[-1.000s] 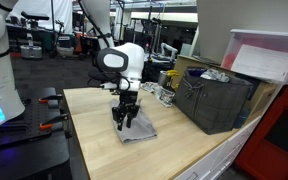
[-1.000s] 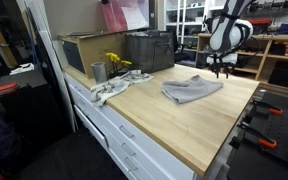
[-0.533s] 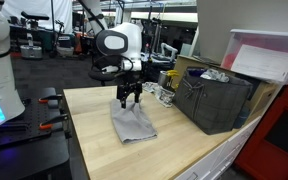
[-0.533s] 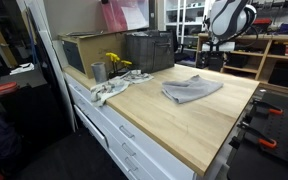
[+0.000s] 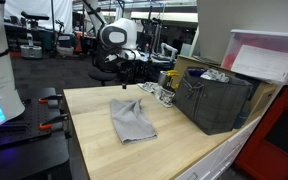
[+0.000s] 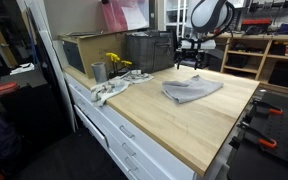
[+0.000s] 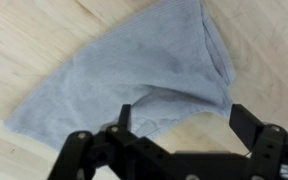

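I will next lower my gripper toward the top of the wrist view, onto the cloth's folded side edge [image 6: 167, 91] [image 7: 220, 48]. That edge is below my gripper and nearer the top of that view.
A grey cloth [image 5: 132, 120] [image 6: 192, 89] lies crumpled flat on the wooden worktop [image 5: 94, 140] in both exterior views. My gripper [image 5: 128, 74] [image 6: 192, 60] hangs well above the cloth, toward the back of the worktop, clear of it. In the wrist view the cloth [image 7: 134, 75] fills the upper part of the picture below the gripper [image 7: 184, 118]. The two black fingers [image 7: 248, 120] stand wide apart and open, with only bare wood and the cloth's edge seen between them far below.
A dark grey crate [image 5: 216, 100] [image 6: 149, 50] stands at the back of the worktop, with a cardboard box [image 6: 84, 52] beside it. A metal cup [image 6: 98, 72], yellow flowers [image 6: 115, 62] and a pale rag [image 6: 109, 90] sit near one corner.
The gripper opened and let go of the grey cloth, then rose and drew back toward the rear of the worktop. The cloth stays where it was dropped.
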Controlling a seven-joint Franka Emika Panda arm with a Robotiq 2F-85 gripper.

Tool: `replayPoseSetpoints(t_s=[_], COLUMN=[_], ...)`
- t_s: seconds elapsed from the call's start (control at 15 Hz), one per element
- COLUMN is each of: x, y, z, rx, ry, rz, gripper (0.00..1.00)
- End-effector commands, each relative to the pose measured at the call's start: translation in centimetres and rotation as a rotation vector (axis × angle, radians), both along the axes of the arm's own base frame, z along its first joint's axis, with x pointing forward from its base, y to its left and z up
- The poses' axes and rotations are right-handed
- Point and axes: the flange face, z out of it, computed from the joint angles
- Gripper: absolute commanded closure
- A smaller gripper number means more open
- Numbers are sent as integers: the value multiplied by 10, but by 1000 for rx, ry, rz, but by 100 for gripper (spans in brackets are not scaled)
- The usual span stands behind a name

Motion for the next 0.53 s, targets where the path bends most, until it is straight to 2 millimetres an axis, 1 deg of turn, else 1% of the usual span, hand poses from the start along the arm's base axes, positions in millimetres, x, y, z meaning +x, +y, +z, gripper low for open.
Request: replayPoseSetpoints(t_s=[0.0,0.2,0.27,0.47], x=[24,35,38,48], y=[18,32,35,40], z=[-14,-39,-51,-78], rx=[1,-18,-32,-50], ry=[64,115,137,173], rz=[117,208,239,311], gripper=[0,0,0,0])
